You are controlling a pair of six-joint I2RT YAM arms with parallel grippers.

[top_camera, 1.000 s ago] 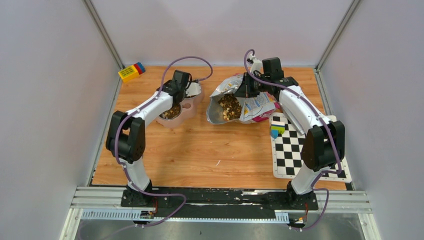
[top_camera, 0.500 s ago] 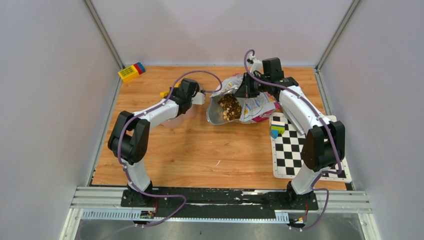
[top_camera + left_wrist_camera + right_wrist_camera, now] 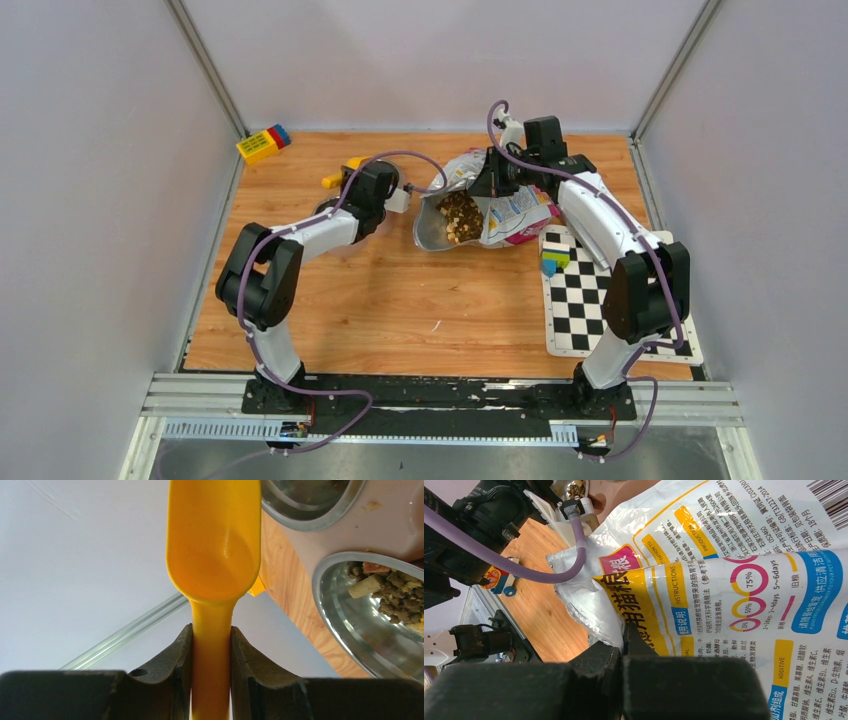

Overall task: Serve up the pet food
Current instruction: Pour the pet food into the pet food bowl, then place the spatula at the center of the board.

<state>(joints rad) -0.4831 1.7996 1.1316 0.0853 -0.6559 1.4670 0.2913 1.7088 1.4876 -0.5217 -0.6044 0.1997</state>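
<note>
Next, my left gripper comes down toward the left in the top view onto bare tabletop by the block toy and releases the handle, since the scoop is empty.
The pet food bag (image 3: 505, 208) lies open at the back centre, with brown pet food (image 3: 460, 215) showing in its silver mouth. My right gripper (image 3: 492, 180) is shut on the bag's upper edge; in the right wrist view the bag (image 3: 734, 580) is pinched between the jaws of the right gripper (image 3: 624, 645). My left gripper (image 3: 362, 180) is shut on the handle of a yellow scoop (image 3: 215, 540), which is empty. Beside the scoop is the pink double bowl (image 3: 385, 525). One steel cup holds pet food (image 3: 397, 587).
A yellow, red and blue block toy (image 3: 262, 143) sits at the back left corner. A checkerboard mat (image 3: 600, 310) lies at the right with small coloured blocks (image 3: 553, 258) on it. Grey walls enclose the table on three sides.
My left arm has shifted slightly over the bowl, and its wrist has turned so the scoop points back left. The right arm and the bag have stayed still.
</note>
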